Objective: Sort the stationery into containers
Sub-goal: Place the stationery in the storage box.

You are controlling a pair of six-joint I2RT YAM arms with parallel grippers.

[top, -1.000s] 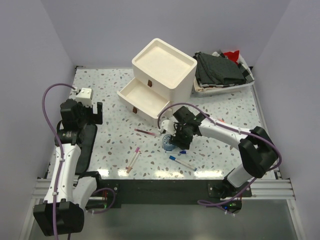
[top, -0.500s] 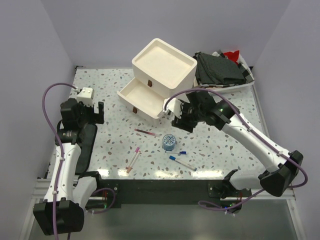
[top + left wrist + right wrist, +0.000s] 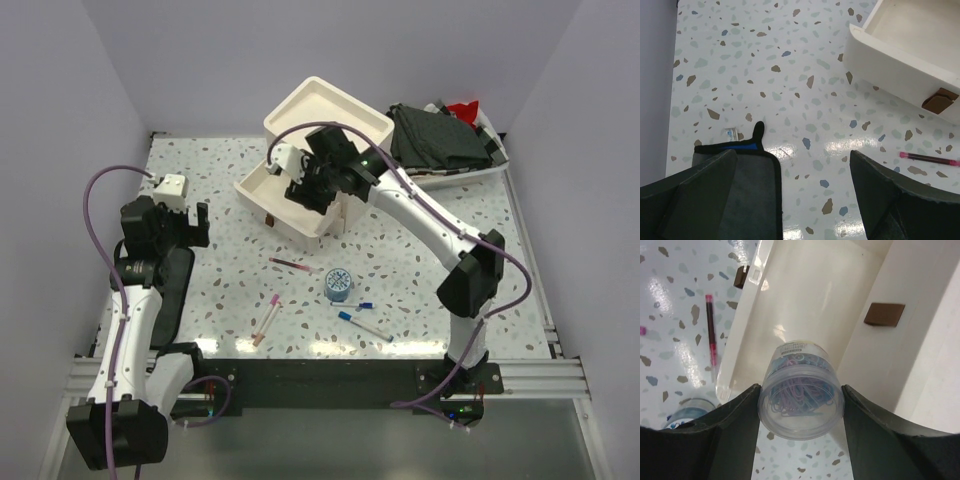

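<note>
I will lower my right gripper into the drawer's near end (image 3: 302,219) (image 3: 772,343) and let go of the jar there, because the bottom of the open bottom drawer is empty under the jar.
My right gripper (image 3: 801,407) is shut on a clear round jar of coloured paper clips (image 3: 801,390), held above the open bottom drawer (image 3: 805,300) of the cream cabinet (image 3: 330,130). From above, the right gripper (image 3: 305,185) hangs over that drawer (image 3: 262,180). A round jar with blue contents (image 3: 339,284), a maroon pen (image 3: 292,265), pink pens (image 3: 268,318) and blue-capped white pens (image 3: 362,325) lie on the speckled table. My left gripper (image 3: 190,225) stands open at the far left with nothing in it (image 3: 792,170).
A white tray (image 3: 450,178) of dark cloths stands at the back right. A dark pad (image 3: 745,185) lies under the left gripper. The drawer's front (image 3: 900,75) carries a brown handle (image 3: 939,100), with the maroon pen (image 3: 930,159) near it.
The right arm has risen from beside the round jar with blue contents and swung back and left, carrying the jar of paper clips over the open drawer. The left arm has not moved.
</note>
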